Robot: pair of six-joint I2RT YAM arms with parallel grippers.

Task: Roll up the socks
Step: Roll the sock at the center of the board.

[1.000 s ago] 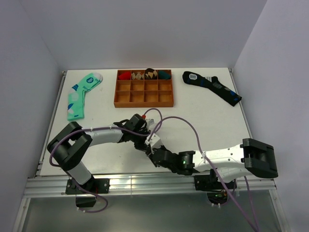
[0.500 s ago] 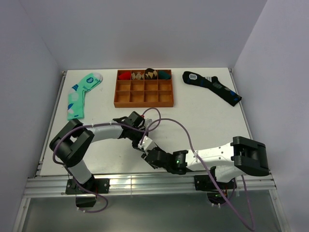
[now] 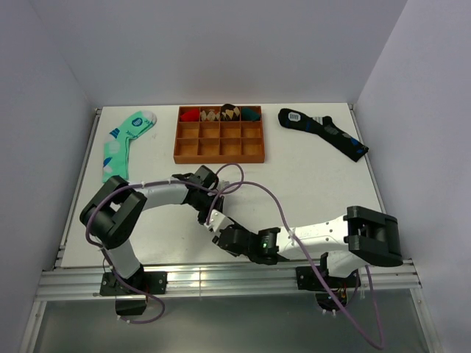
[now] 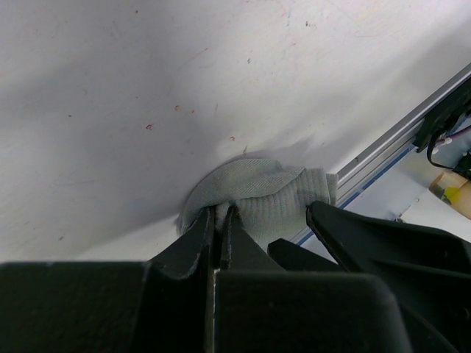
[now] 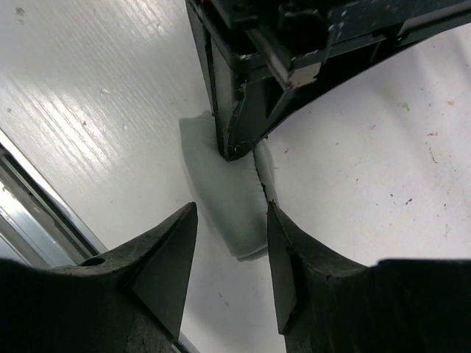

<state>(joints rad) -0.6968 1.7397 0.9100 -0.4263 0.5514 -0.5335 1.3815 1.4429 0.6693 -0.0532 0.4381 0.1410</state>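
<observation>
I will slide my right gripper outward and left in the top view, over the sock bundle's near end, because it sticks out past my left gripper.
The light-grey socks (image 5: pixel 224 187) lie as a small folded bundle on the white table near its front edge. My left gripper (image 4: pixel 219 213) is shut, pinching a fold of the socks (image 4: pixel 268 195) from above. My right gripper (image 5: pixel 232 213) is open, one finger on each side of the bundle's near end, and one of its fingers (image 4: pixel 368 239) shows in the left wrist view. In the top view the left gripper (image 3: pixel 208 209) and right gripper (image 3: pixel 223 234) meet just left of centre, and the socks are mostly hidden beneath them.
A brown compartment tray (image 3: pixel 220 151) with rolled socks in its back row stands at the far centre. A mint-green patterned sock (image 3: pixel 121 143) lies far left, a dark navy sock (image 3: pixel 324 132) far right. The metal rail (image 3: pixel 221 276) runs just in front of the grippers.
Both grippers have shifted leftward together along the front of the table, the left still pinching the socks and the right still beside them.
</observation>
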